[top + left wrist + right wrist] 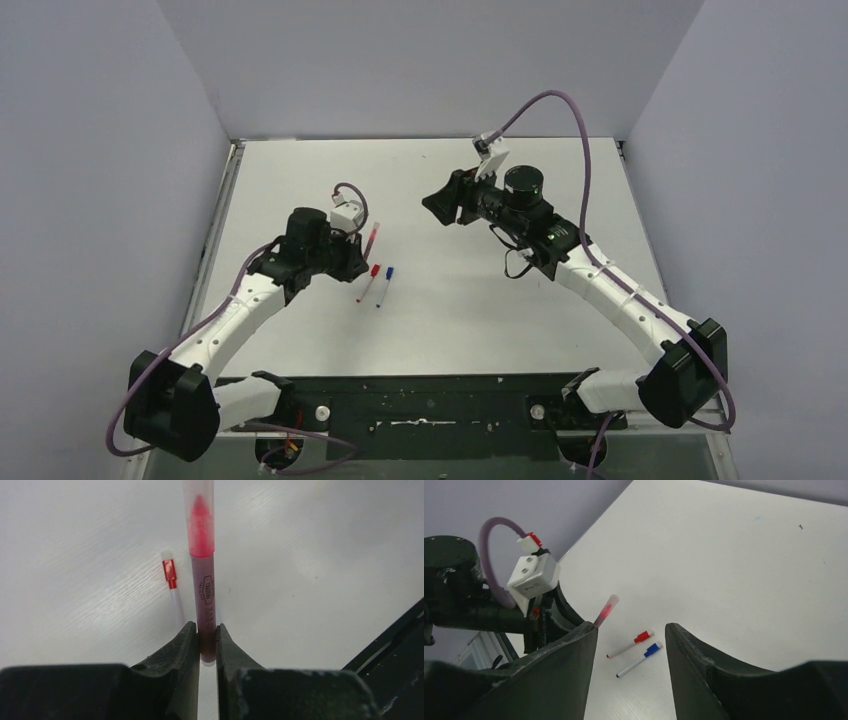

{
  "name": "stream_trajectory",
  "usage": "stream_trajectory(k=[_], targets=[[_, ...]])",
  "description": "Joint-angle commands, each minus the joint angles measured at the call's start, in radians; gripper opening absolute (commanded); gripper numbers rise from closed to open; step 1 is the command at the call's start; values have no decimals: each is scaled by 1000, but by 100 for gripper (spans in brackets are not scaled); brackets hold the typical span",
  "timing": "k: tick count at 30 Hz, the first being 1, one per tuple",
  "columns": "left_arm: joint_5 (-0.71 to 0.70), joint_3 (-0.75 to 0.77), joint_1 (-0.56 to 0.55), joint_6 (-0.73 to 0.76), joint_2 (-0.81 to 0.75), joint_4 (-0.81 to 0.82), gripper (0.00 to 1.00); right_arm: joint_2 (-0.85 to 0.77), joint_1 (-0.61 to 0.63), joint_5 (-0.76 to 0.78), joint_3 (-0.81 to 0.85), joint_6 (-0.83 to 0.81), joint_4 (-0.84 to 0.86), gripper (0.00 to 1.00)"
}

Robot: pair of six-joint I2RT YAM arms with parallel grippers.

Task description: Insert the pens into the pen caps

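My left gripper lowers the pinkish-red pen, its tip already capped, onto the table beside the red-capped whitish pen (368,283) next, then releases its tail.
My left gripper (360,253) (204,631) is shut on the rear end of the pinkish-red pen (204,597) (372,240). A translucent pale pink cap (199,515) sits over the pen's red tip. The pen points away from the jaws, above the table. The red-capped whitish pen (368,283) (629,644) and the blue-capped whitish pen (384,286) (639,659) lie side by side on the table just right of the left gripper. The red cap (170,573) (642,637) and blue cap (652,649) are on their pens. My right gripper (433,205) (631,627) is open and empty, raised to the upper right of the pens.
The white table (500,320) has grey walls on the left, back and right. A black strip (430,400) with the arm bases runs along the near edge. A purple cable (560,110) loops above the right arm.
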Motion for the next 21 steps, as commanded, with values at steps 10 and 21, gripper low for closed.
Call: stream_trajectory(k=[10, 21], targets=[[-293, 76, 8, -12, 206, -146, 0, -100, -33, -57, -150, -2, -14, 54], [-321, 134, 8, -40, 378, -201, 0, -134, -42, -61, -208, 5, -27, 54]])
